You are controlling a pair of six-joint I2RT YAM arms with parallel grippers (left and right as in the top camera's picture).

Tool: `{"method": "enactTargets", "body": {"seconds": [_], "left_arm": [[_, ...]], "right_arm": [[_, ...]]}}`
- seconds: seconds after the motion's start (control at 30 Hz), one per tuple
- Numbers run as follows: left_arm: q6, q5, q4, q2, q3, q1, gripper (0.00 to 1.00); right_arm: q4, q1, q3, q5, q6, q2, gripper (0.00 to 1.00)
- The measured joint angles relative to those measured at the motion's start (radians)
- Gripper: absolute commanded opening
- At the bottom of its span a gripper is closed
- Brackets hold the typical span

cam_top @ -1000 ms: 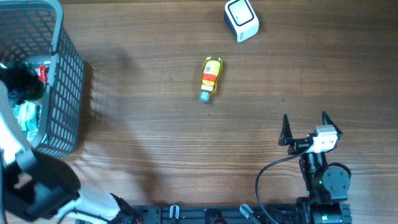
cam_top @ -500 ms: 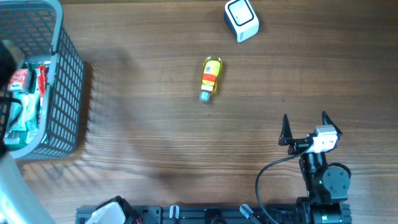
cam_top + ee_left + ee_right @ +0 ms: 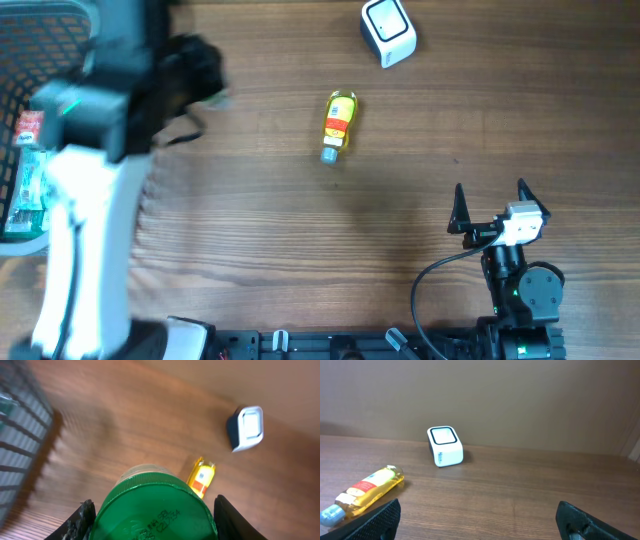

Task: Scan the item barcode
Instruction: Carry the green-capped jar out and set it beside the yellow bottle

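My left gripper will next move down away from the basket, onto the wood beside the bottle's cap [image 3: 329, 156], because the table is bare between the basket and the yellow squeeze bottle.
My left gripper [image 3: 155, 516] is shut on a round green container [image 3: 156, 510]; its flat end with a printed code faces the wrist camera. From overhead the left gripper [image 3: 196, 70] hangs just right of the basket, and the container is mostly hidden under it. The white barcode scanner [image 3: 388, 30] [image 3: 246, 427] [image 3: 445, 446] stands at the table's far edge, well right of the held container. My right gripper [image 3: 490, 205] [image 3: 480, 522] rests open near the front right with nothing between its fingers.
A yellow squeeze bottle [image 3: 339, 125] [image 3: 201, 476] [image 3: 367, 487] lies mid-table, between my left gripper and the scanner. The grey wire basket [image 3: 30, 45] [image 3: 20, 425] stands at the far left, with packets [image 3: 25, 190] inside.
My left arm has risen out of the basket and swung right over the table with the green container. The right arm has not moved.
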Motion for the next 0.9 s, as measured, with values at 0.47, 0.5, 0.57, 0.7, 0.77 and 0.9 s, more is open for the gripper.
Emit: {"method": "enactTargets", "body": {"seconds": [0.47,0.5,0.57,0.7,0.77,0.9], "left_arm": [[-0.176,-0.018,0.029,0.410,0.000,-0.076,0.18],[-0.179,-0.017,0.024,0.428,0.000,-0.084,0.18],[-0.182,-0.017,-0.005,0.471,-0.001,-0.106,0.18],[-0.182,-0.007,-0.059,0.504,-0.002,-0.127,0.20],[-0.182,-0.006,-0.103,0.515,-0.002,-0.130,0.21],[-0.180,-0.006,-0.197,0.520,-0.002,-0.130,0.22]], "right_arm": [[0.000,0.000,0.000,0.000,0.000,0.000,1.00],[0.000,0.000,0.000,0.000,0.000,0.000,1.00],[0.000,0.000,0.000,0.000,0.000,0.000,1.00],[0.000,0.000,0.000,0.000,0.000,0.000,1.00],[0.000,0.000,0.000,0.000,0.000,0.000,1.00],[0.000,0.000,0.000,0.000,0.000,0.000,1.00]]}}
